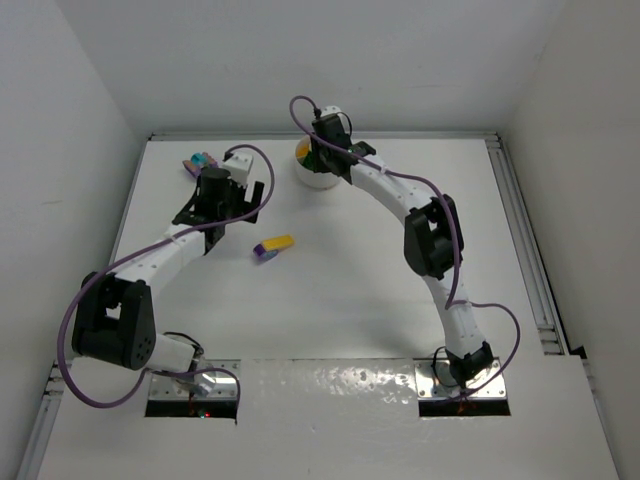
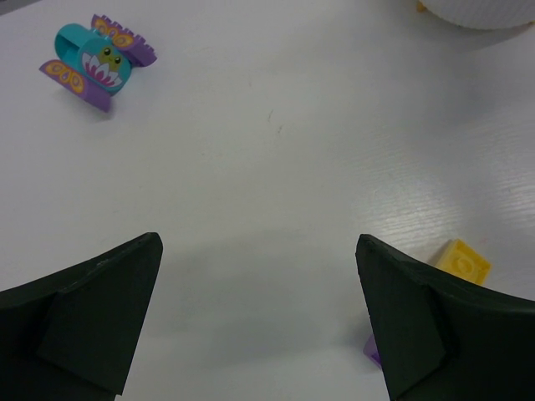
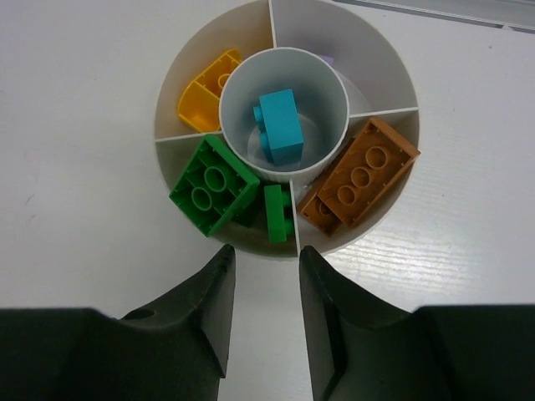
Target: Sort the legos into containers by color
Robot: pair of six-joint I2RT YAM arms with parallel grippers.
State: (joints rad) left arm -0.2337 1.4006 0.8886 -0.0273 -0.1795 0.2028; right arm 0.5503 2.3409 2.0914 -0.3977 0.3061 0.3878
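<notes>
The purple end of the legos sticks out past the yellow lego. My left gripper should next move back and turn along the purple and yellow legos, then go down onto that purple end [image 1: 260,250] [image 2: 373,350].
The round white dish [image 3: 334,38] lies right under my right gripper [image 3: 266,251], which is open with nothing between its fingers. Two green legos [image 3: 214,184] lie in the near-left container. An orange-brown one [image 3: 361,177] fills the right section, a yellow-orange one [image 3: 206,90] the upper-left, and a teal one [image 3: 279,125] the central well. My left gripper [image 2: 257,242] hangs wide open over bare table. A yellow lego [image 2: 461,261] and a purple one [image 2: 373,349] lie beside its right finger. A teal-and-purple piece [image 2: 94,63] sits far left.
From above, the dish [image 1: 312,180] stands at the back centre, under the right gripper [image 1: 325,150]. The yellow and purple pair [image 1: 272,246] lies mid-table, the teal piece [image 1: 200,161] at the back left, and the left gripper [image 1: 235,210] between them. White walls enclose the table.
</notes>
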